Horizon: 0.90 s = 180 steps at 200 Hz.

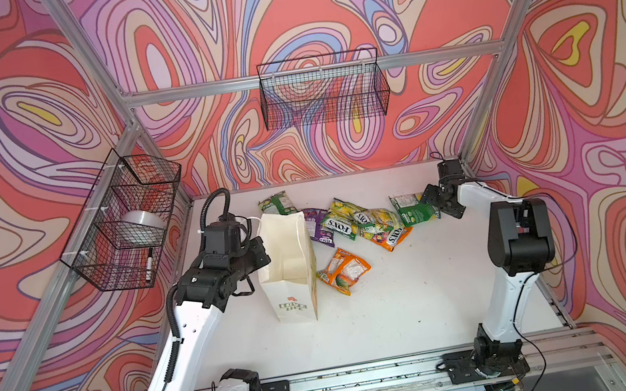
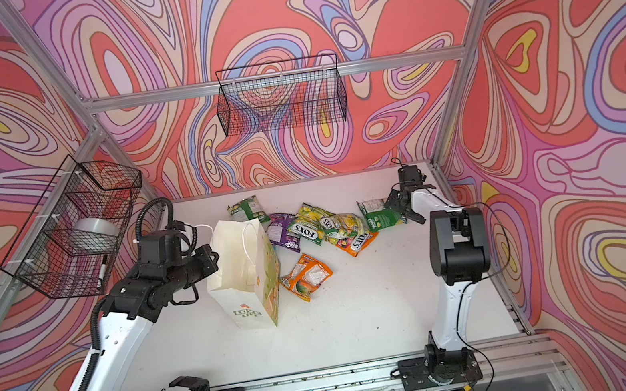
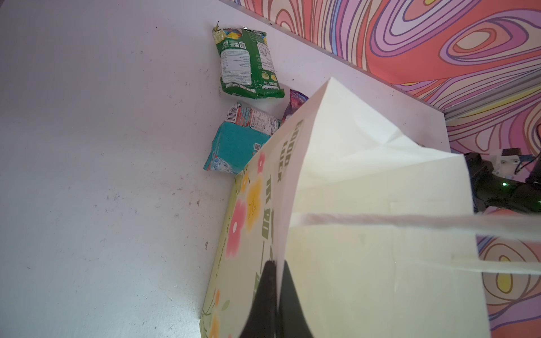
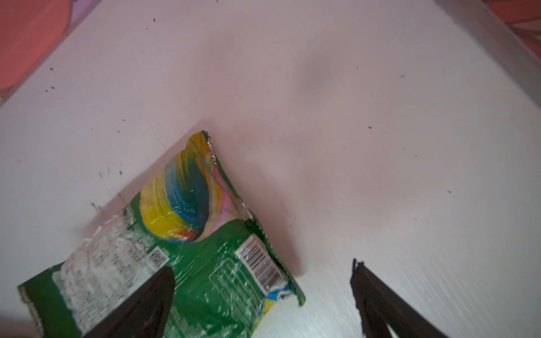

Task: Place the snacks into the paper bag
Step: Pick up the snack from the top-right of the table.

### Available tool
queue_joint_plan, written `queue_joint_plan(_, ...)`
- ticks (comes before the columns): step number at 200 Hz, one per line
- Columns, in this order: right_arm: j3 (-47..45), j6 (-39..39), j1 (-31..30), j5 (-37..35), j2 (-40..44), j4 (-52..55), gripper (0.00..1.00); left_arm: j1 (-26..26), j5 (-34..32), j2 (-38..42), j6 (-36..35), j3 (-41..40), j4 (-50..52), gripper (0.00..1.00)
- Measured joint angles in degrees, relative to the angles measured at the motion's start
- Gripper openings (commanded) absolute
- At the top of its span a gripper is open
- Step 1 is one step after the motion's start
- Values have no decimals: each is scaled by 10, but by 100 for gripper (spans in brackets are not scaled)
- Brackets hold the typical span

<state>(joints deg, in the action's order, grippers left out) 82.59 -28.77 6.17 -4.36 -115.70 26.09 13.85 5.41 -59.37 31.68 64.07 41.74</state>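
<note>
The right gripper lowers onto the barcode edge of the green pouch (image 1: 438,213) (image 4: 277,269) next and closes, since that edge lies flat below it, between the open fingers.
The white paper bag (image 1: 288,267) (image 2: 243,274) stands open-topped left of centre, and no pouch shows inside it. My left gripper (image 1: 262,250) (image 3: 276,292) is shut on the paper bag's (image 3: 366,204) left wall at the rim. The snacks lie in a loose row to its right: purple (image 1: 318,225), yellow-green FOX'S (image 1: 342,219), orange FOX'S (image 1: 393,237) and an orange pouch (image 1: 343,269) nearer the front. One green pouch (image 1: 275,204) (image 3: 248,64) lies behind the bag. My right gripper (image 1: 436,203) (image 4: 260,276) hangs open over the far-right green pouch (image 1: 412,211) (image 4: 205,263), which lies flat on the table.
A black wire basket (image 1: 323,90) hangs on the back wall. Another wire basket (image 1: 127,228) on the left wall holds a white bowl and a marker. A teal pouch (image 3: 237,146) lies against the bag's outer side. A metal rail (image 1: 372,381) runs along the table's front.
</note>
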Motion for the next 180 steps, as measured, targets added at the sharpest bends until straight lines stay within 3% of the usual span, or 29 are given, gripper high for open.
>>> queue_joint_plan(41,1,17,9,53,-23,-2,98,0,2,0,0,0,0,0)
queue_joint_plan(69,17,22,10,79,-37,2,88,-1,4,0,0,0,0,0)
queue_joint_plan(121,7,12,11,126,-41,-24,56,-3,5,0,0,0,0,0)
queue_joint_plan(155,-38,-8,14,163,-16,-59,22,-5,6,0,0,0,0,0)
queue_joint_plan(180,-78,-20,14,185,23,-66,11,-6,8,0,0,0,0,0)
